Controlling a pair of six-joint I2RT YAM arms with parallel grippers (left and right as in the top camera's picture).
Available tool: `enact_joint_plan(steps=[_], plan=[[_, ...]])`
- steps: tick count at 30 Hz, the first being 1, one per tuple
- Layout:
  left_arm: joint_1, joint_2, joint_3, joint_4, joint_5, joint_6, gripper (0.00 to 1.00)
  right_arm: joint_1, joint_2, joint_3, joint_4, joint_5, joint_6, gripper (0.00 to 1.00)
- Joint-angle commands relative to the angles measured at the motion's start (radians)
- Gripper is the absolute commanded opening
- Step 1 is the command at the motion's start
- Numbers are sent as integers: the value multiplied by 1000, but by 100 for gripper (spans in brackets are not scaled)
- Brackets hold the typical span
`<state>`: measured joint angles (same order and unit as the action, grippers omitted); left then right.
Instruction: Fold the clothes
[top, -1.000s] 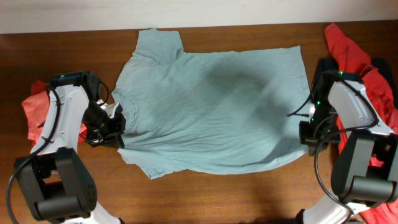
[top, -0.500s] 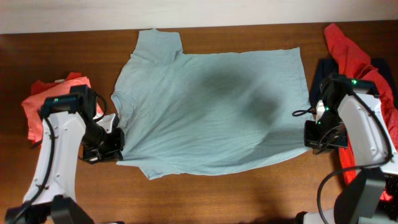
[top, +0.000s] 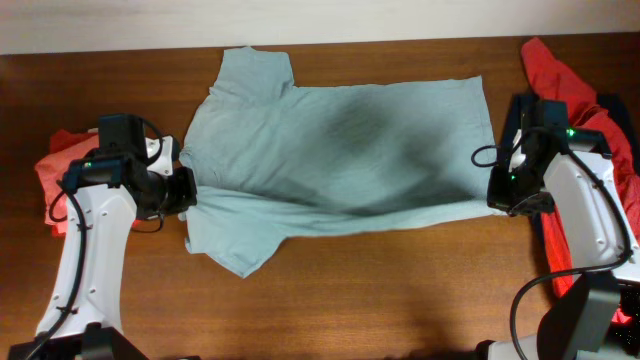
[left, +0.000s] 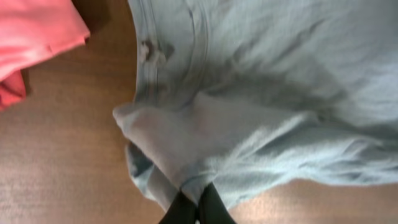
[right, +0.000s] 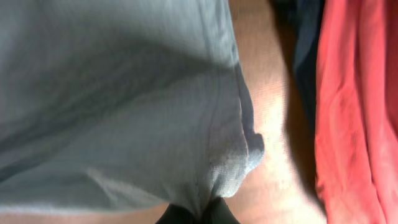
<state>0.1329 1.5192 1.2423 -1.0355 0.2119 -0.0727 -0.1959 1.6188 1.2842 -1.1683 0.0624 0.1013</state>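
Observation:
My left gripper should carry the shirt's near shoulder edge, which is still raised, outward and down onto the shirt's body by the collar (top: 206, 164) (left: 194, 76) and let go, because that spot is outward and below.
The pale grey-blue T-shirt (top: 330, 150) lies spread across the wooden table, collar to the left and hem to the right. Its near edge is lifted and drawn back over the body. My left gripper (top: 186, 190) is shut on the shirt's near shoulder edge; the pinched cloth shows in the left wrist view (left: 193, 193). My right gripper (top: 497, 198) is shut on the near hem corner, and the pinched cloth shows in the right wrist view (right: 205, 202). The near sleeve (top: 235, 250) hangs down onto the table.
A coral-red tee (top: 62, 172) lies folded at the left edge, also in the left wrist view (left: 37, 37). A pile of coral-red cloth (top: 570, 85) and a navy piece (right: 305, 56) lies at the right edge, behind the right arm.
Both grippers have moved away from the table's near edge, carrying the shirt's near edge with them. The near half of the shirt now folds back over the body.

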Motion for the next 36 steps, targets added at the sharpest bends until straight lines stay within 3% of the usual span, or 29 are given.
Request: enact_joint_plan(steps=[1, 15, 36], plan=[[1, 18, -3, 36, 1, -48, 2, -3, 13, -2, 42, 3, 8, 5], [1, 159, -3, 135, 0, -47, 1, -55, 128, -2, 198, 0, 8, 4], [1, 246, -3, 341, 1, -47, 1, -92, 157, -2, 355, -97, -23, 4]])
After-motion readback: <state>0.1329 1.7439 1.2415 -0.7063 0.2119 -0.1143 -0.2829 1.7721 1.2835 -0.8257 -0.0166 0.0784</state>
